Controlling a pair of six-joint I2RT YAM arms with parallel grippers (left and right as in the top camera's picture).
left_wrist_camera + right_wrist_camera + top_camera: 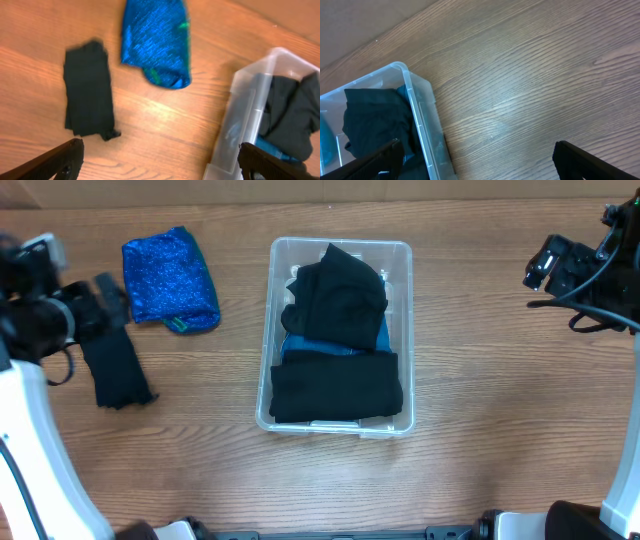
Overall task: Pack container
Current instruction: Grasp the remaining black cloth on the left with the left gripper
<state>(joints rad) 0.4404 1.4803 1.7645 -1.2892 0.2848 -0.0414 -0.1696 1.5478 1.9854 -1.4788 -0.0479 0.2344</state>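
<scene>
I should next lower the open fingers of my left gripper to the garment's long edge away from the container, where bare table leaves room, because the folded black garment (117,367) lies below.
The clear plastic container (404,330) stands mid-table and holds black garments (336,305) over a blue one (385,342). It also shows in the left wrist view (243,112) and the right wrist view (422,117). A folded black garment (117,367) lies on the table at the left, also seen in the left wrist view (88,94). A shiny blue garment (168,279) lies behind it, also in the left wrist view (157,42). My left gripper (160,162) is open and empty above the table, near the black garment. My right gripper (475,160) is open and empty, right of the container.
The wooden table (500,380) extends bare to the right of the container. The back table edge (450,198) runs along the top. The arm bases stand at the front edge, left and right of the middle.
</scene>
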